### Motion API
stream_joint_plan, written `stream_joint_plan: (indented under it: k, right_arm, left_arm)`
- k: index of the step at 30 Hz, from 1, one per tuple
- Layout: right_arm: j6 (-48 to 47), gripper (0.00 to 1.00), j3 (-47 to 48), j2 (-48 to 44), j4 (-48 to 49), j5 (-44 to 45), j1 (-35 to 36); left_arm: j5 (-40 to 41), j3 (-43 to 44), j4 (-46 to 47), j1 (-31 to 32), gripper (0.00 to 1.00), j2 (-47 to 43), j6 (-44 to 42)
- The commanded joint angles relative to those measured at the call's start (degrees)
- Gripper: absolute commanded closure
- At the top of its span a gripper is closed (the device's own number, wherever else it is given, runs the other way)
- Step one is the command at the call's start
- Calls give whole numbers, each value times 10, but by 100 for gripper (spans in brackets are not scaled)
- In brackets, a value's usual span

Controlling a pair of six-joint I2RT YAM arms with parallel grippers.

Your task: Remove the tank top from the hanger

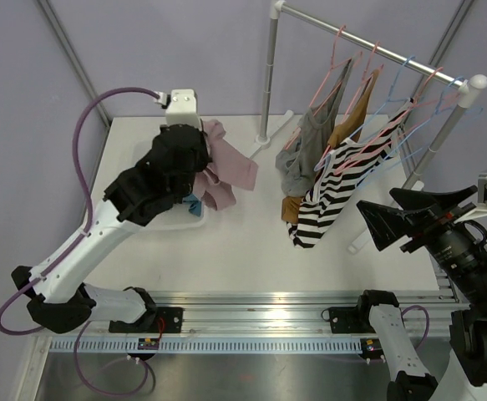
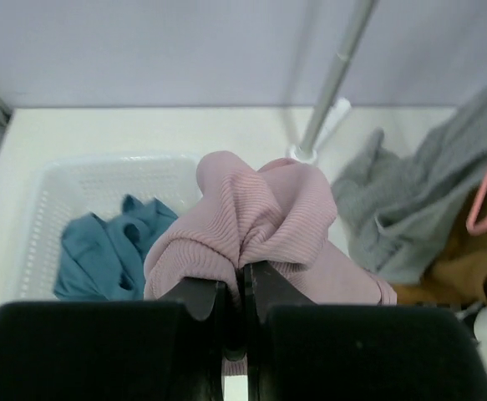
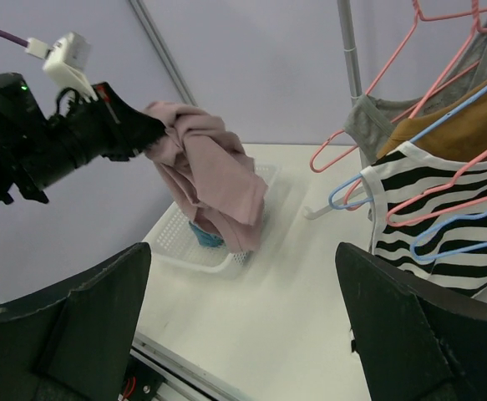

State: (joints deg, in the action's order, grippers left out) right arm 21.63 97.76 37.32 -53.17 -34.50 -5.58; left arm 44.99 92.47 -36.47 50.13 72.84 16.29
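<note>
The robot will next move its left gripper away from the rail post and then lower it into the white basket (image 1: 178, 212), because the pink top hangs past the rail-side end of the basket.
My left gripper (image 2: 245, 276) is shut on a bunched fold of the pink ribbed tank top (image 2: 260, 217). It holds the top in the air, off any hanger, and the cloth hangs down (image 3: 214, 180) over the right end of the white basket (image 3: 176, 242). From above, the pink top (image 1: 226, 167) drapes right of the left gripper (image 1: 201, 144). My right gripper (image 3: 243, 284) stands wide open with nothing between its fingers, raised at the right (image 1: 375, 198) beside the striped top (image 1: 335, 188).
A teal garment (image 2: 109, 251) lies in the basket (image 2: 34, 225). The clothes rail (image 1: 368, 42) at the back right carries grey (image 1: 310, 142), mustard (image 1: 352, 117) and striped tops on pink and blue hangers (image 3: 368, 92). Its upright post (image 1: 268, 83) stands near the basket.
</note>
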Motion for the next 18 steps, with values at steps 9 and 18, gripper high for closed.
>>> stream_joint_plan:
  k: [9,18]
  right_arm:
    - [14,1,2,-5,26,62,0]
    - [37,0,13,46,54,161,0]
  left_arm:
    - [-96,118,-63,-197,100,57,-45]
    - [-223,74,-82,-311,100,113,-9]
